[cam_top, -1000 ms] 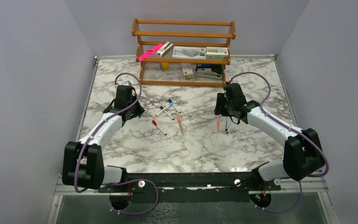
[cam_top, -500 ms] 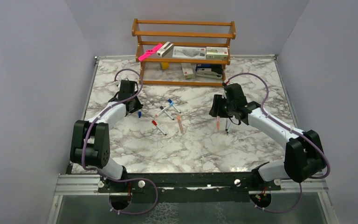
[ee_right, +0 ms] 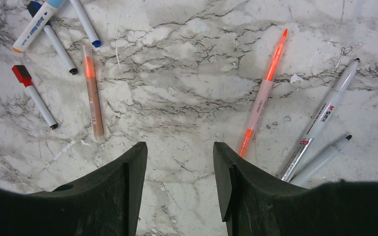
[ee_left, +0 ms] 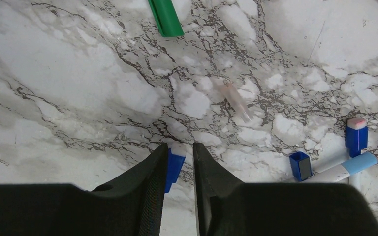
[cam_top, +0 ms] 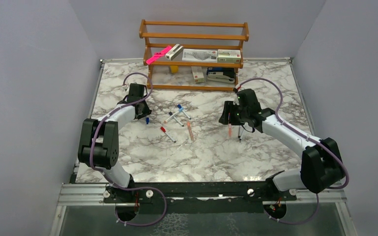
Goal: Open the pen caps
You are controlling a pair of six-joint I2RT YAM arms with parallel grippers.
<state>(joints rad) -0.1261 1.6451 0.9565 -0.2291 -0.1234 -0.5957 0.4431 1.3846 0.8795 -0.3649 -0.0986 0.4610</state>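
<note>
A clear cap still covers the orange pen's tip. My right gripper will next go left in the top view and down onto the pen's near end.
My left gripper is low over the marble with its jaws narrowly apart. A blue pen cap lies between them against the left finger, with a gap to the right finger. In the top view this gripper is left of the pens, and a blue cap lies beside it. A green cap and a clear cap lie loose, and a second blue cap is on a marker. My right gripper is open and empty over bare table. It is between one orange pen and another orange pen.
A red-capped marker and other markers lie at the left. Two white pens lie right of my right gripper. A wooden shelf at the back holds a pink bar, boxes and a black stapler.
My left gripper has come down and opened slightly, and it stays by the blue cap. My right gripper has shifted slightly left.
</note>
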